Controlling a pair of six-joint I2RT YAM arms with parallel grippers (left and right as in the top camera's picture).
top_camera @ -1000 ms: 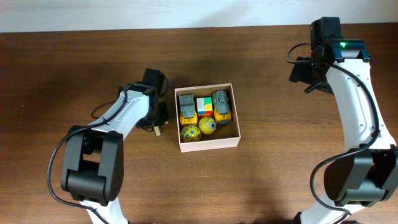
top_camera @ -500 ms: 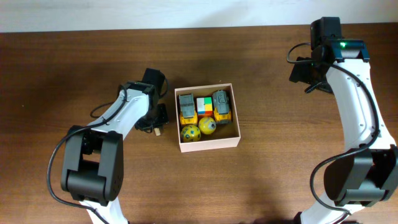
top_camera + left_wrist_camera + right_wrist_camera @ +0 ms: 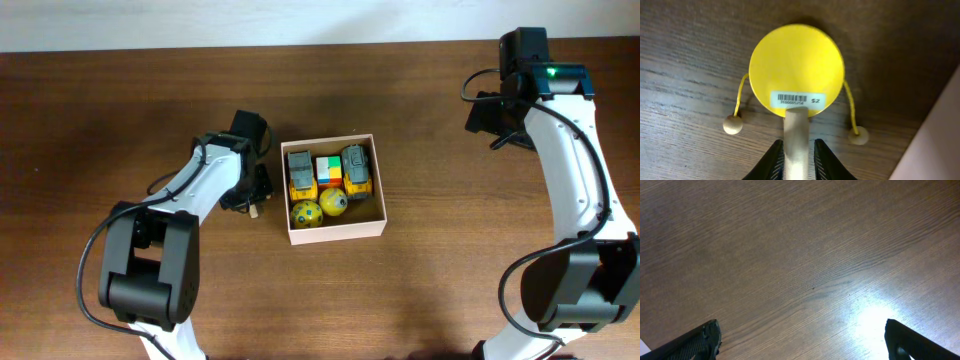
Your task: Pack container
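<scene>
The box's bare near corner (image 3: 366, 211) is right of my left gripper in the overhead view, so I will lift, cross the box's side and release the handle there.
The container (image 3: 337, 232) is a square box with white walls, at mid-table. It holds two yellow-and-grey toy trucks (image 3: 300, 173), a coloured cube (image 3: 328, 170) and two yellow balls (image 3: 320, 208). My left gripper (image 3: 250, 198) is just left of the box. In the left wrist view my left gripper (image 3: 796, 150) is slightly open around the wooden handle (image 3: 796, 125) of a yellow disc drum toy (image 3: 796, 67) with two beads on strings, which lies on the table. My right gripper (image 3: 490, 115) is far right at the back; the right wrist view shows it (image 3: 802, 340) open and empty over bare wood.
The box's white corner (image 3: 940, 145) shows close to the right of the drum toy. The brown wooden table (image 3: 450, 280) spreads all around. A pale wall edge (image 3: 250, 20) runs along the back.
</scene>
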